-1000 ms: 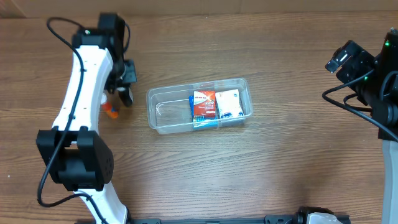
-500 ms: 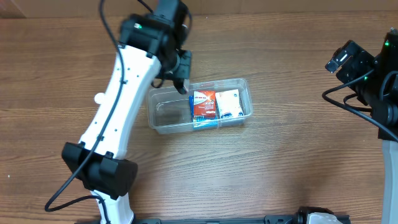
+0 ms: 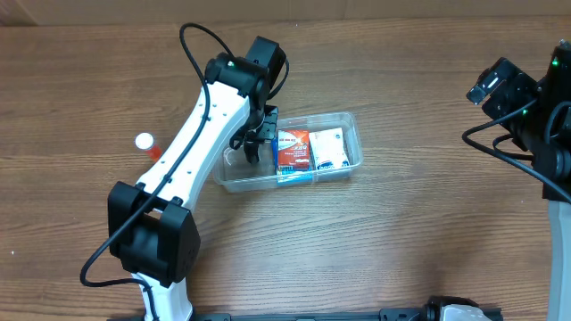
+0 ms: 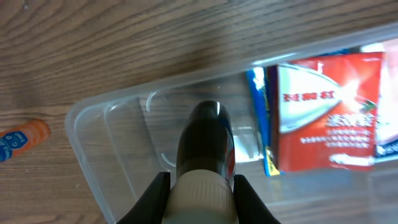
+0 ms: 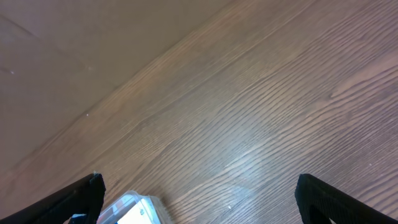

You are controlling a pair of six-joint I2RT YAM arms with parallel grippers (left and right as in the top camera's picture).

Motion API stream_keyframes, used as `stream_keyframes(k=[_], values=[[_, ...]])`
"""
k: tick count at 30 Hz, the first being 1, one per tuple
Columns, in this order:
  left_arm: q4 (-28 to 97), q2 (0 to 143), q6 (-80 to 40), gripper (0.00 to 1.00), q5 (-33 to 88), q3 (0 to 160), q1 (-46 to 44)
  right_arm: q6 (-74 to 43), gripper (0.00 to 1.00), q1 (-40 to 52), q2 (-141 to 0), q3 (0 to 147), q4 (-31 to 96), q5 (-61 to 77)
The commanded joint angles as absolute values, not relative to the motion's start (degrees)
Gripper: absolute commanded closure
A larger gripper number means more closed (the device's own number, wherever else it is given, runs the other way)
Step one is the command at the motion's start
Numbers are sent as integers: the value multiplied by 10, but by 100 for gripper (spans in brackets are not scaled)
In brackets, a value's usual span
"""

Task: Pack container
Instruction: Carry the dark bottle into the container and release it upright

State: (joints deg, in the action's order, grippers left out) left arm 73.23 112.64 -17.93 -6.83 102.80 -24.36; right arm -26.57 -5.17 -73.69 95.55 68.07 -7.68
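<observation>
I need to lower my left gripper straight onto the container's bottom beside the thin blue box (image 4: 258, 118), and turn it slightly to be square to the container's far side. The container's bottom is bare there.
The clear plastic container (image 3: 234, 176) lies mid-table, its right half holding a red box (image 3: 292, 150) and a white box (image 3: 328, 147). My left gripper (image 3: 257, 143) is shut on a dark bottle with a white ribbed cap (image 4: 205, 134), held over the container's empty left half (image 4: 93, 124), beside the red box (image 4: 326, 112). A thin blue box (image 4: 258, 118) stands against the red one. My right gripper (image 3: 500, 85) is open and empty at the far right edge, well away from the container; its wrist view shows its spread fingers (image 5: 199, 199) and a container corner (image 5: 134, 208).
A small bottle with an orange body and white cap (image 3: 147, 145) stands upright on the wooden table to the left of the container, also in the left wrist view (image 4: 22, 138). Black cables trail from both arms.
My left arm has swung from the table's left side to over the container's left half, carrying the dark bottle. The small orange bottle is now uncovered. The right arm has not moved.
</observation>
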Motion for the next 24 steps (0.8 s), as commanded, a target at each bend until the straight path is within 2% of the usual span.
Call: stream_keyframes(k=[1, 10, 17, 19, 20, 21, 22, 24], values=[[713, 1119, -213, 96, -94, 993, -244, -266, 0, -53, -737, 958, 677, -74], [619, 1119, -291, 96, -95, 903, -244, -266, 0, -53, -737, 958, 677, -74], [609, 1119, -348, 95, -94, 900, -244, -266, 0, -53, -737, 958, 677, -74], [611, 1119, -349, 89, -94, 900, -244, -266, 0, -53, -737, 958, 677, -74], [612, 1119, -350, 80, -93, 900, -244, -266, 0, -53, -737, 958, 677, -74], [614, 1119, -350, 66, -91, 900, -244, -266, 0, -53, -737, 958, 677, -74], [615, 1119, -349, 58, -90, 900, -244, -266, 0, -53, -737, 958, 677, -74], [618, 1119, -347, 55, -90, 900, -244, -266, 0, -53, -737, 958, 677, -74]])
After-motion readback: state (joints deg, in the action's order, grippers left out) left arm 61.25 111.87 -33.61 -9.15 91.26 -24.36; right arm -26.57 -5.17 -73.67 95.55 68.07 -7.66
